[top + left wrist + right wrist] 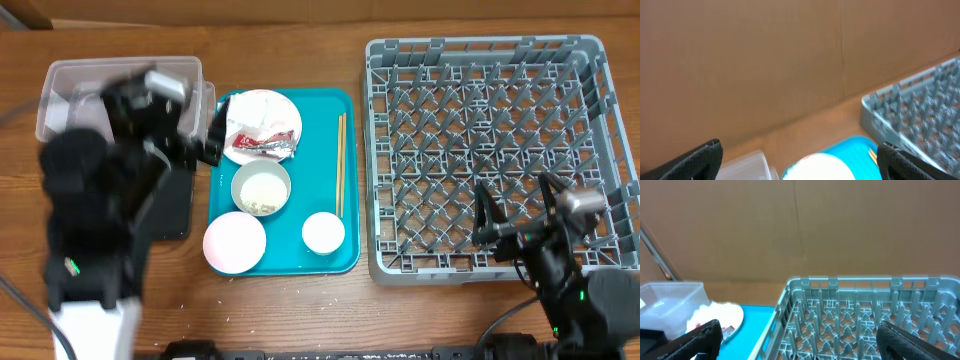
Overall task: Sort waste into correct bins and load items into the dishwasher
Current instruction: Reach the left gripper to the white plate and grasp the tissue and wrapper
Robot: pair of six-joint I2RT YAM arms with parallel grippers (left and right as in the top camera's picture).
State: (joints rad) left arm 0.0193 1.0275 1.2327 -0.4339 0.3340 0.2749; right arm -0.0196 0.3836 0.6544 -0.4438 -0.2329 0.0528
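Below my left gripper and to its right in the overhead view lies the crumpled tissue [252,122], so next I tip the fingertips down and lower them across onto it.
The white plate [268,108] on the teal tray holds crumpled tissue [252,122] and a red-and-silver wrapper [262,148]. In front of it are a white bowl [261,188] with rice-like scraps, a pink plate [234,242] and a small white cup [323,232]. Chopsticks [341,165] lie along the tray's right side. My left gripper [210,135] [800,162] is open and empty, at the plate's left edge [820,169]. My right gripper [515,210] [800,340] is open and empty over the front of the grey rack [490,110] [860,315].
The clear tub [80,85] [747,165] stands at the back left. The black tray [172,205] lies in front of it, partly under my left arm. The teal tray [315,110] lies between the bins and the rack. A cardboard wall stands behind the table.
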